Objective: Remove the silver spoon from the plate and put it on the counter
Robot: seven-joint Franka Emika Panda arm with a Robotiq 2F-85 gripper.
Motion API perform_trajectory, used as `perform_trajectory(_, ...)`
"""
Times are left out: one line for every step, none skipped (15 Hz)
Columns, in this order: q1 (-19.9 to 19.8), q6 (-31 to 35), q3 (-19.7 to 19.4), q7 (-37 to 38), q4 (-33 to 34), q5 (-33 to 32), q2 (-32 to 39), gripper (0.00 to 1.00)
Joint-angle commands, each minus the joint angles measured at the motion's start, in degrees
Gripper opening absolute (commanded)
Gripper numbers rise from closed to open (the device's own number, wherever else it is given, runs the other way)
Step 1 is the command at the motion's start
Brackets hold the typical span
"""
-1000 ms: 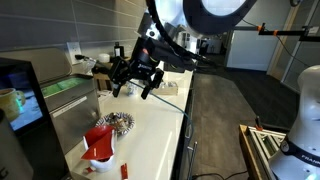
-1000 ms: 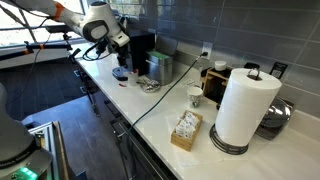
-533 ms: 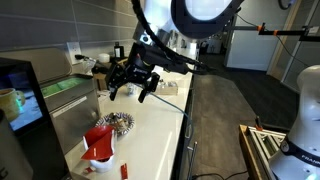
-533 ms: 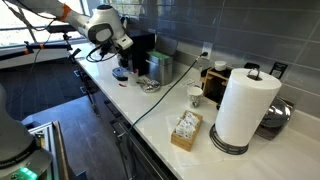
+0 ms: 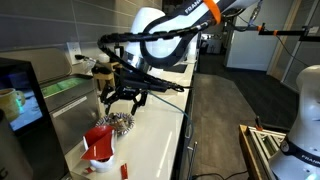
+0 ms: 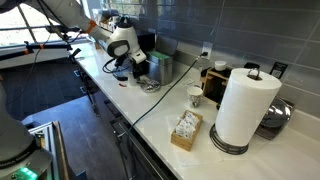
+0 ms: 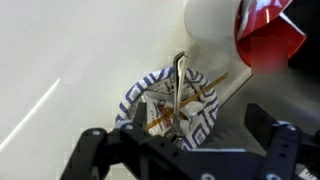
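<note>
I need to lower my gripper next, past the plate's rim to the silver spoon's handle.
The plate [image 7: 205, 110] has a blue-black and white pattern and lies on the cream counter [image 7: 70, 70]. It also shows in both exterior views [image 5: 120, 123] [image 6: 148, 86]. The silver spoon [image 7: 177, 85] lies across the plate, its handle pointing up in the wrist view, next to a wooden stick and a packet. My gripper [image 7: 178, 150] is open and empty, its fingers spread either side of the plate just above it. In an exterior view my gripper [image 5: 126, 98] hangs over the plate.
A red object with a white base [image 7: 245, 35] stands right next to the plate, also seen in an exterior view [image 5: 99, 145]. A paper towel roll [image 6: 243, 105], a cup [image 6: 195, 96] and a box [image 6: 186, 129] stand farther along the counter. The counter edge [image 5: 180, 130] drops to the dark floor.
My arm has swung down and toward the plate. The gripper now hangs low over the plate instead of high above the counter. Nothing on the counter has moved.
</note>
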Motion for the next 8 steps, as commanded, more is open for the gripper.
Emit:
perform_trajectory(1.83, 0.52, -2.01, 0.70, 3.98, 1.08, 4.98, 1.00)
perform_trajectory(2.05, 0.85, -2.31, 0.84, 4.60, 1.32, 5.94, 1.00)
perform_trajectory(2.09, 0.85, -2.39, 0.56, 5.36, 1.90, 6.86, 1.00)
perform_trajectory(2.25, 0.78, -2.57, 0.71, 5.92, 2.31, 7.56, 1.00)
perform_trajectory(2.29, 0.74, -2.63, 0.51, 6.46, 2.89, 8.11, 0.99)
perform_trajectory(2.37, 0.91, -2.89, 0.59, 6.98, 3.17, 8.90, 0.90)
perform_trajectory(2.36, 0.87, -2.99, 0.62, 7.40, 3.71, 9.41, 0.91)
perform_trajectory(2.49, 0.78, -3.19, 0.91, 7.64, 4.07, 9.67, 0.95)
